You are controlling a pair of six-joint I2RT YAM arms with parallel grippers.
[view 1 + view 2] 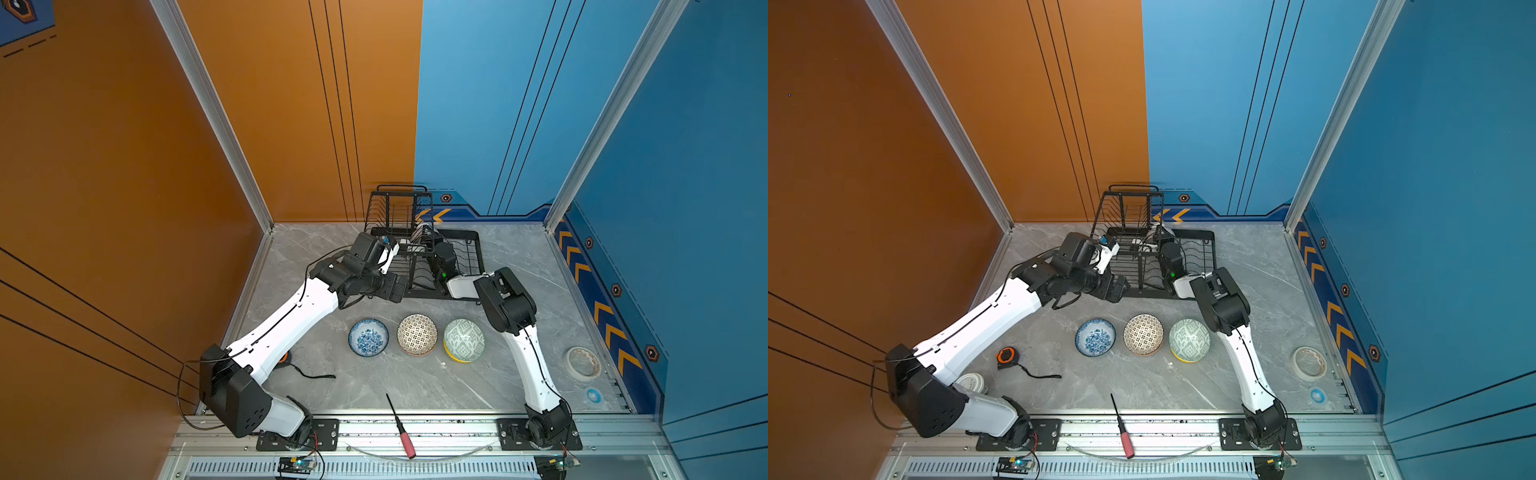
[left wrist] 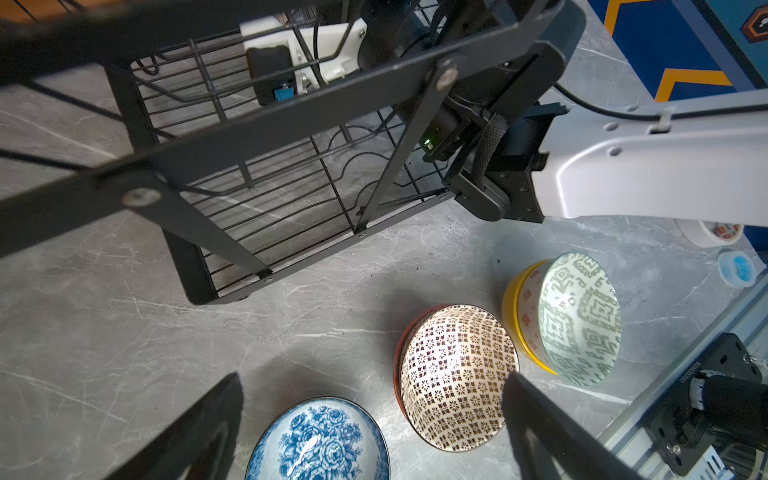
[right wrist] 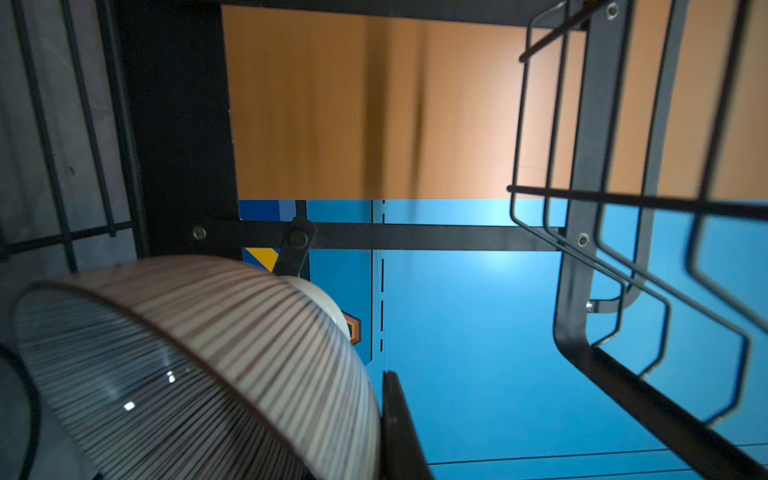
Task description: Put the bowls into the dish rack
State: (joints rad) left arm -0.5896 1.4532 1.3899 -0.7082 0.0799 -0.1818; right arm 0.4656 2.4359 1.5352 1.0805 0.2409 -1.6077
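The pink-striped bowl [image 3: 216, 357] is already beneath the rack's raised shelf, so next I should lower my right gripper toward the rack's bottom wires below it and release the bowl's side.
The black wire dish rack [image 1: 465, 253] stands at the back of the table. My right gripper [image 3: 380, 399] reaches inside it and is shut on the wall of a pink-striped bowl [image 3: 216, 357], which tilts beneath the raised basket tier [image 3: 623, 232]. In both top views that bowl is mostly hidden by the wires. My left gripper [image 2: 374, 415] hangs open and empty beside the rack's near left corner, above the table. On the table in front sit a blue floral bowl [image 1: 368, 337], a brown-patterned bowl [image 1: 417, 334], and a green geometric bowl [image 1: 464, 340] nested in a yellow bowl [image 2: 509, 309].
A roll of tape [image 1: 582, 362] and a small blue roll [image 1: 593, 395] lie at the right edge. A red-handled screwdriver [image 1: 401, 428] lies on the front rail. An orange tape measure [image 1: 1006, 357] sits by the left arm. A white round object [image 1: 971, 382] is partly hidden under that arm.
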